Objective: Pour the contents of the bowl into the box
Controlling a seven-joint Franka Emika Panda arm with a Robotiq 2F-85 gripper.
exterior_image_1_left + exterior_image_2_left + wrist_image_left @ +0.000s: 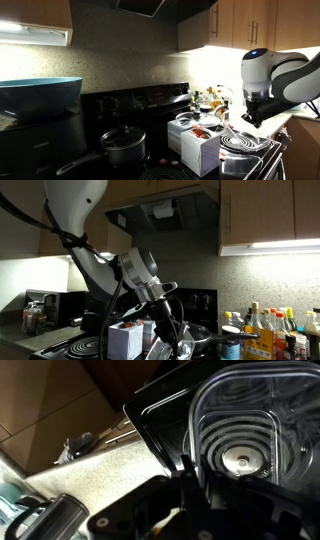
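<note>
My gripper lowers and levels the clear bowl (245, 420) down toward the stove burner coil (241, 457) next and releases its near rim there, since the bowl looks empty.
The clear bowl (245, 420) sits over a stove burner coil, which shows through it; it also appears in an exterior view (240, 148). I see no pieces inside it. My gripper (192, 472) is closed on the bowl's near rim, one finger on each side. In an exterior view my gripper (248, 122) is just above the bowl. The white box (200, 148) stands beside the bowl with its flaps open, and reddish-brown pieces (201, 131) show at its top. The box also shows below my arm in the other exterior view (128, 340).
A black lidded pot (122, 146) stands on the stove beyond the box. A big teal bowl (40, 95) sits at the far side. Several bottles (265, 330) crowd the counter by the stove. Cabinets and a range hood (165, 215) hang overhead.
</note>
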